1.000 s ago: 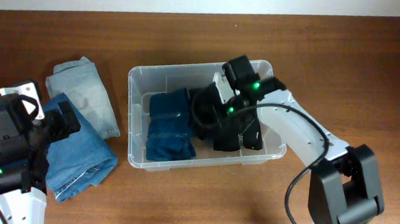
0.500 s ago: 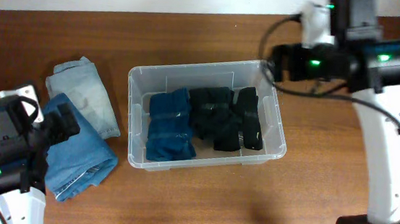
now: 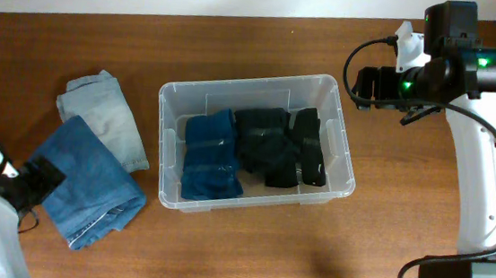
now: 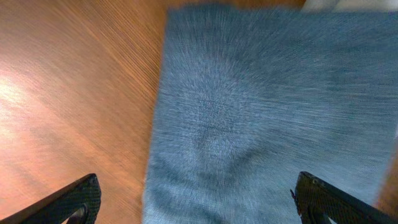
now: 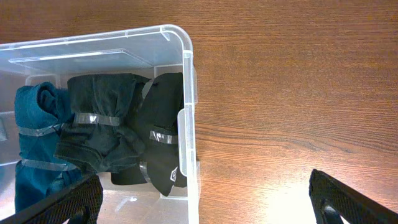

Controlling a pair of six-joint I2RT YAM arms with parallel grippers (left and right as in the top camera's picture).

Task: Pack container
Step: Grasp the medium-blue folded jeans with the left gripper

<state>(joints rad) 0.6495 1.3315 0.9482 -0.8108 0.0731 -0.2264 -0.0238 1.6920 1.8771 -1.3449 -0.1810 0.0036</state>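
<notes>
I will next move my left gripper down onto the blue denim's edge (image 4: pixel 216 188) and toward the tub, because one open finger is over wood beside the cloth.
The clear plastic container (image 3: pixel 234 89) stands mid-table and holds a folded teal garment (image 3: pixel 210 158), a dark garment (image 3: pixel 261 145) and a black garment (image 3: pixel 307 158) side by side. My right gripper (image 3: pixel 367 85) hovers open and empty just beyond the tub's far right corner. In the right wrist view the container's (image 5: pixel 188 93) corner lies between the spread fingers (image 5: pixel 62 205). My left gripper (image 3: pixel 35 182) is open at the near-left edge of a folded blue denim piece (image 3: pixel 91 179). In the left wrist view this denim (image 4: pixel 267 106) fills the middle and right of the frame above the wide-apart fingertips (image 4: pixel 326 199), with bare wood at the left.
A lighter, faded denim piece (image 3: pixel 106 118) lies on the table behind the blue one, left of the tub. Bare brown wood (image 5: pixel 292 93) stretches right of the container. The table's far edge meets a white wall.
My right gripper let go of the black garment inside the tub, opened, and rose away to the far right. My left arm drew back toward the near-left corner.
</notes>
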